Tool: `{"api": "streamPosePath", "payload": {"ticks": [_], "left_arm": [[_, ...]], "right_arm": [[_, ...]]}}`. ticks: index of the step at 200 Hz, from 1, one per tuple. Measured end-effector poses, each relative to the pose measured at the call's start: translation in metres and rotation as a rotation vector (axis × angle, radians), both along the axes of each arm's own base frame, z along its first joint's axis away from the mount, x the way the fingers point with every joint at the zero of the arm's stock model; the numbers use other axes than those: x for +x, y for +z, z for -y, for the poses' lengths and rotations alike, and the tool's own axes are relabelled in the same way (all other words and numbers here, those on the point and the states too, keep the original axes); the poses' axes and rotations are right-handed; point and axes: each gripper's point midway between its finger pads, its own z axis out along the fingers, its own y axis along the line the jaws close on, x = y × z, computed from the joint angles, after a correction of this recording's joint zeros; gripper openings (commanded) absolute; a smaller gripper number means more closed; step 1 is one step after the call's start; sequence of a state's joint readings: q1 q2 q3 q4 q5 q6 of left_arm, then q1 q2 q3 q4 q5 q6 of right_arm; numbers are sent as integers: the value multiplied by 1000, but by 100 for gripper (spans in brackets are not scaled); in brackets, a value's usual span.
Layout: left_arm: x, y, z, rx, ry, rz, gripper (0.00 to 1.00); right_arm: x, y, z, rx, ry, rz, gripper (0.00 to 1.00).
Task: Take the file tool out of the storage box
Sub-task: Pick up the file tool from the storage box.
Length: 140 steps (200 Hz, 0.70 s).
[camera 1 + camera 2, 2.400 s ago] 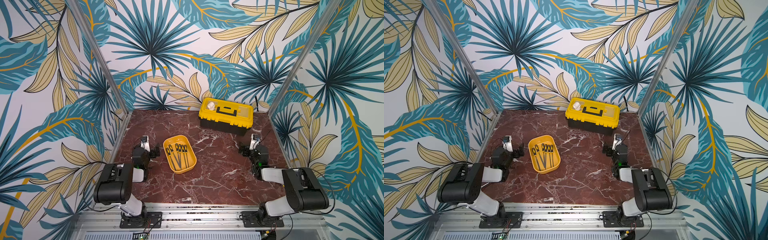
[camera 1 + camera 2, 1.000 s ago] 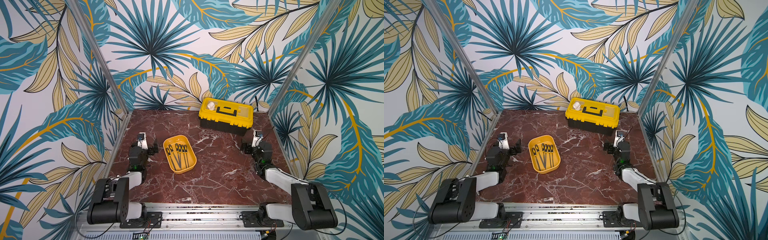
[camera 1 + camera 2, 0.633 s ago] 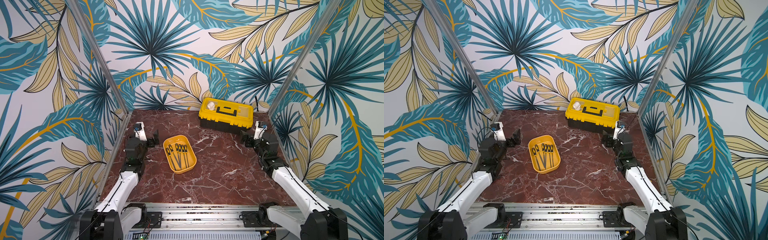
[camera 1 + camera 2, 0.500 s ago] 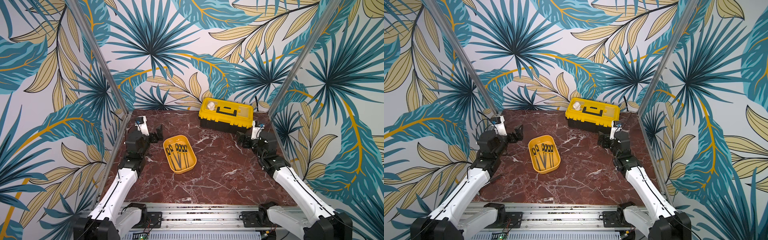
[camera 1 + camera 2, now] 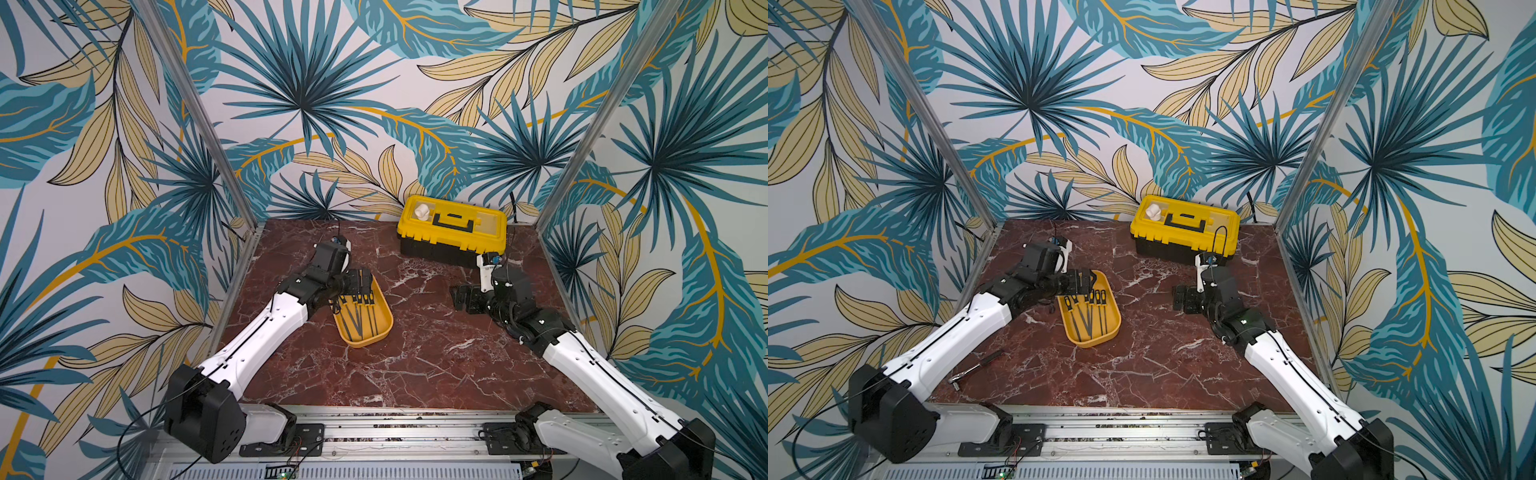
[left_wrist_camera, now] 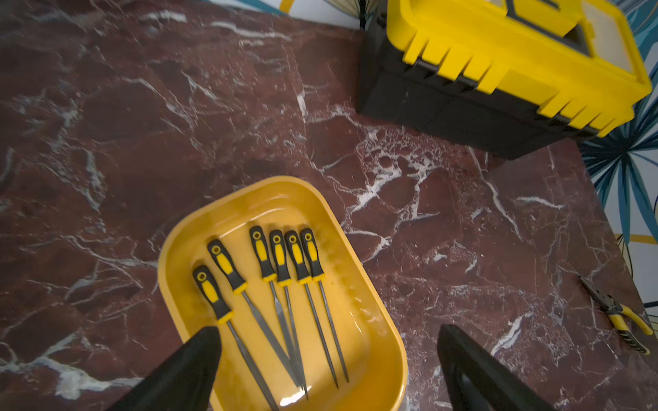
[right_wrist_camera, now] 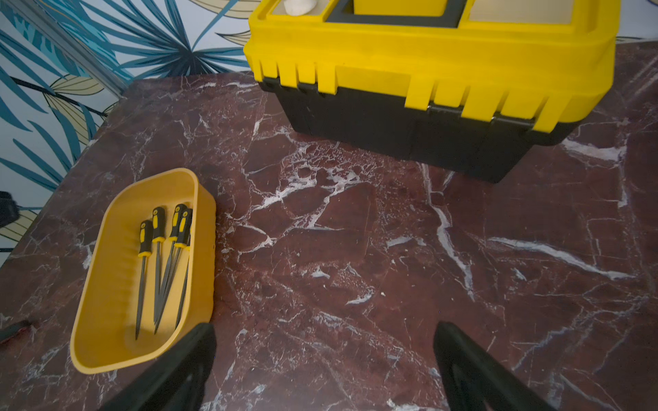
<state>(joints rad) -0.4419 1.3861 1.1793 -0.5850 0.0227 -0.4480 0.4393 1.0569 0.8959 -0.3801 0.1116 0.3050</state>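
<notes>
The left gripper lowers its open fingers astride the end handle [image 5: 1103, 296] [image 6: 310, 253] below it by the tray's toolbox-side next. Bare tray beside the handle leaves finger room.
The storage box [image 5: 362, 339] is a shallow yellow tray left of the table's middle, seen in both top views [image 5: 1088, 338]. Several file tools [image 6: 278, 254] with black-and-yellow handles lie side by side in it, thin blades towards the front. My left gripper [image 5: 359, 283] hovers open over the tray's far end, above the handles [image 5: 1090, 297]. In the left wrist view its fingers straddle the blades, touching nothing [image 6: 329, 332]. My right gripper [image 5: 465, 297] hangs open over bare table to the tray's right, holding nothing [image 7: 324, 331].
A black toolbox with a yellow lid [image 5: 453, 232] stands at the back right, with a small white object [image 5: 421, 212] on the lid. Yellow-handled pliers [image 6: 619, 316] lie near the right wall. A metal wrench [image 5: 976, 368] lies front left under my left arm. Walls close in three sides.
Both arms have unfolded from rest and reached forward. The left gripper has come over the tray's far end and the right has moved towards the table's middle. Both stayed open.
</notes>
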Motion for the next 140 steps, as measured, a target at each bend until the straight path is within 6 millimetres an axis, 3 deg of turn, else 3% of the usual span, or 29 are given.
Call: {"api": "streamPosePath", "payload": {"ticks": [46,88,112,140], "left_arm": [[10,-44,23,24,55,-204,89],[16,-95,26,75,118,-332,61],[22,-120,29,98,144,-382,55],[31,-134,34,105,152,-401,48]], "right_arm": [[-7,-5,-4,-16,14,-25,99],[-13,-3,-2,-15,16,-25,100],[-20,1,-9,15,60,-28,99],[-29,6,-23,71,139,-38,99]]}}
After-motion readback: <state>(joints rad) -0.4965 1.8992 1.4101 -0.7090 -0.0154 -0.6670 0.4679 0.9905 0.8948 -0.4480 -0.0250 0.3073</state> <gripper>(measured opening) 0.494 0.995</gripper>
